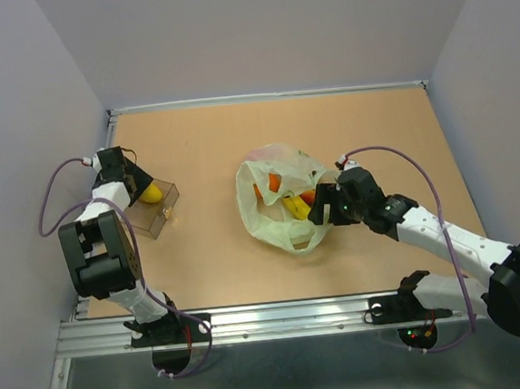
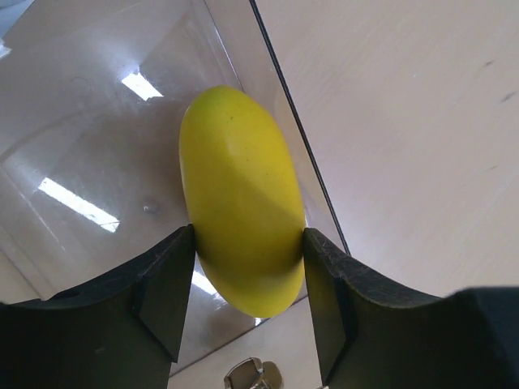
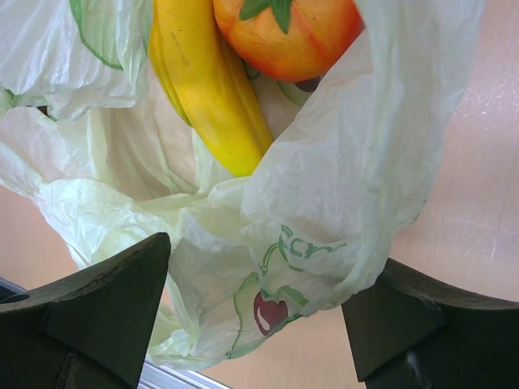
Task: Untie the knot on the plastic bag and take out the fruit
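Note:
My right gripper lifts off the bag's edge next, then moves outward onto that film. The bag's far rim film covers part of the fruit.
The pale green plastic bag lies open at mid-table; no knot shows. Inside it I see fruit: a yellow banana and an orange round fruit with a green top. My right gripper is at the bag's right edge, open, with loose bag film hanging between its fingers; neither finger presses it. My left gripper is at the far left, shut on a yellow oval fruit, both pads against its sides. It holds this fruit over the clear box.
The clear rigid box stands near the table's left edge beside the left wall. A metal rail runs along the near edge. Walls enclose the table on three sides. Bare tan tabletop lies between box and bag.

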`<state>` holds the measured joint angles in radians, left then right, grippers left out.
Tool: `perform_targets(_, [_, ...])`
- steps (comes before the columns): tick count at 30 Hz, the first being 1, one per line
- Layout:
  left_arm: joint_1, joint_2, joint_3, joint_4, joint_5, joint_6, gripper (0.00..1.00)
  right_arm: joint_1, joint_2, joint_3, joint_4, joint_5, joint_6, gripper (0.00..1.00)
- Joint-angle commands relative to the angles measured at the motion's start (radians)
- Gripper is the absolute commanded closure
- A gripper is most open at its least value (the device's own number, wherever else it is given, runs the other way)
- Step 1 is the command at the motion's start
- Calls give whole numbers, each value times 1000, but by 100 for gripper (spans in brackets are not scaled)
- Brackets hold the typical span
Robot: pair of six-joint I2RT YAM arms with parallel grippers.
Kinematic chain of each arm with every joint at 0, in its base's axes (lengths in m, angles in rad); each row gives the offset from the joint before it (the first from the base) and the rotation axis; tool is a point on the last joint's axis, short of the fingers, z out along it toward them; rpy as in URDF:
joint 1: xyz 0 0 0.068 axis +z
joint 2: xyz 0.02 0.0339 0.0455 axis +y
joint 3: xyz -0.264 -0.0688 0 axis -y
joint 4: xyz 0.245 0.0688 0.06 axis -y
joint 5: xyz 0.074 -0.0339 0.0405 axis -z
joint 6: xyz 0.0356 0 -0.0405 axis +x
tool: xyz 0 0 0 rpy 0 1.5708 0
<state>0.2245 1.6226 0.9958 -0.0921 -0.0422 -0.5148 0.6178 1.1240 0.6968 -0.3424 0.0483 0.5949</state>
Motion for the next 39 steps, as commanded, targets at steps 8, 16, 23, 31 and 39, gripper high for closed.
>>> perform_targets(8, [1,-185,-65,22,65,1,11,11,-59,26,-13,21,5,13])
perform_targets(16, [-39,-387,-94,-47,107,4,5,11,-70,95,-56,53,-50,11])
perform_targets(23, [-385,-610,-98,-172,51,-22,4,11,-89,251,-168,91,-205,4])
perform_targets(31, [-816,-733,-143,-170,-38,-154,4,13,14,424,-199,85,-463,2])
perform_targets(39, [-1040,-662,-151,-133,-128,-215,4,10,177,563,-195,-172,-714,0])
